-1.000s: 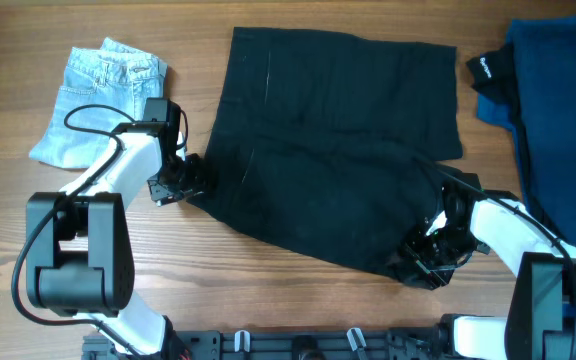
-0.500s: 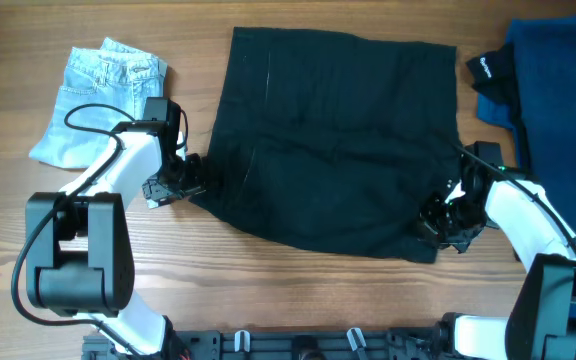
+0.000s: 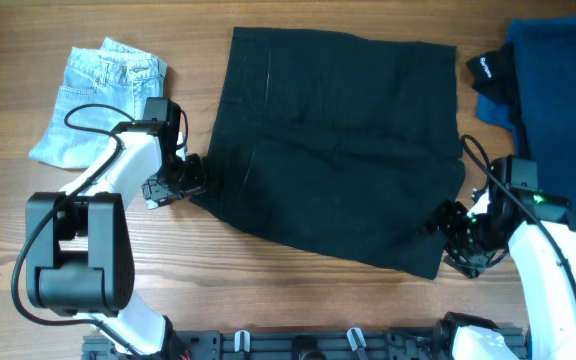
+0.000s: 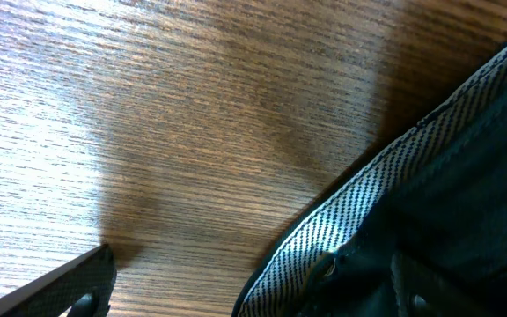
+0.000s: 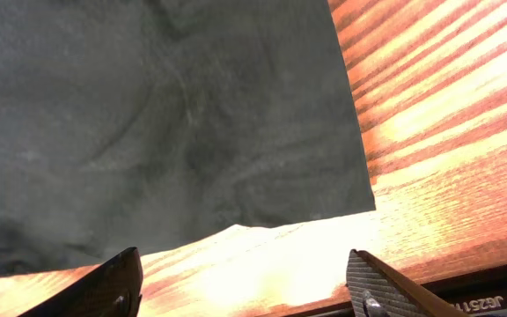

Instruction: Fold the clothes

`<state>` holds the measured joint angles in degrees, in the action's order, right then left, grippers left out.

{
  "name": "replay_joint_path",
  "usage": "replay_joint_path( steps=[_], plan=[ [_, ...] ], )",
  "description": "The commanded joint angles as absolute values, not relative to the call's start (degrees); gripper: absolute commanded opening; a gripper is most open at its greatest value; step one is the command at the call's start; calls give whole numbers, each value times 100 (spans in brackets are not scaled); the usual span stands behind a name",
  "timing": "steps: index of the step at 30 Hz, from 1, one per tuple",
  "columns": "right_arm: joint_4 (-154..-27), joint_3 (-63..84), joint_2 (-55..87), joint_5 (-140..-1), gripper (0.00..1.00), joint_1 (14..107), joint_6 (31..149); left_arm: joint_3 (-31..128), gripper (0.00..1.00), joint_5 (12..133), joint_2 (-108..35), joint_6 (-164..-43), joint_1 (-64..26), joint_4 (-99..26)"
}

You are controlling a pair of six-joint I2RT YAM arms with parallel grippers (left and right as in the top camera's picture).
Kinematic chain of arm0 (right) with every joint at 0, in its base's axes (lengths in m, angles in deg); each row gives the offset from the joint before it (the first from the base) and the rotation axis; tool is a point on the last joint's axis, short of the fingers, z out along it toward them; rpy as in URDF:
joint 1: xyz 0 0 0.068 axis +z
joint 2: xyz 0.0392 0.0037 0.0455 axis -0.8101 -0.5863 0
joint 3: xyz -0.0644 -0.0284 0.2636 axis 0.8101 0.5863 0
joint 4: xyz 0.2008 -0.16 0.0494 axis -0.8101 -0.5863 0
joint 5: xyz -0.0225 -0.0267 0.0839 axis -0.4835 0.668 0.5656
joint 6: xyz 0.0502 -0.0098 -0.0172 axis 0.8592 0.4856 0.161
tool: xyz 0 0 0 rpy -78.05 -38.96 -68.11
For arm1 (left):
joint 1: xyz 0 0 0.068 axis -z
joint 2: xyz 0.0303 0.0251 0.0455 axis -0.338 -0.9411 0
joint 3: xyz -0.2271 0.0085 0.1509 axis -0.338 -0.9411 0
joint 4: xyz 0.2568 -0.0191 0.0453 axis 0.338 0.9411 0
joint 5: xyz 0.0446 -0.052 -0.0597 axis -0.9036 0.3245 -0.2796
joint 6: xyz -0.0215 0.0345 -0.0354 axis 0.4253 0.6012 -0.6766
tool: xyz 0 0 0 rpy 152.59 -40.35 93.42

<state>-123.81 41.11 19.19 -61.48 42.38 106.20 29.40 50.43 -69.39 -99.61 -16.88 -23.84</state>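
Observation:
Next, my right gripper lowers and moves back onto the black garment's near corner [image 3: 433, 270] [image 5: 360, 201].
A black garment [image 3: 338, 150] lies spread flat across the middle of the table. My left gripper [image 3: 173, 185] sits at its left edge. In the left wrist view [image 4: 245, 291] the fingers are wide apart, and the garment's checked inner waistband [image 4: 341, 238] lies between them. My right gripper [image 3: 458, 240] is open and empty just off the garment's lower right corner. In the right wrist view [image 5: 245, 282] there is bare wood between the fingers, and the garment's hem [image 5: 148, 114] lies just ahead.
A folded light denim piece [image 3: 98, 105] lies at the far left. A dark blue garment [image 3: 558, 110] and a black item with a white logo [image 3: 490, 68] lie at the far right. The table's front edge is close to the right gripper.
The right gripper drew the garment's bunched lower right corner out to the right, let it go and moved off the cloth. The left gripper has stayed in place.

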Motion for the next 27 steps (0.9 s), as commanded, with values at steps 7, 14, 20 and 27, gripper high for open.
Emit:
replay_joint_path(
  steps=[7, 14, 20, 27],
  plan=[
    [-11649, 5709, 1950, -5925, 64, 4211, 11447, 2846, 100, 5006, -7027, -9906, -1706, -2341],
    [-10554, 6120, 1950, -5930, 35, 4211, 11827, 2846, 100, 5006, -7027, -9904, -1706, -2338],
    [-10702, 5986, 1952, -6039, 4, 4211, 11619, 2846, 100, 5008, -7027, -9768, -1706, -2358],
    [-11878, 4826, 2123, -5530, 4, 4211, 10756, 2853, 99, 5141, -6957, -9705, -1754, -2227]
  ],
)
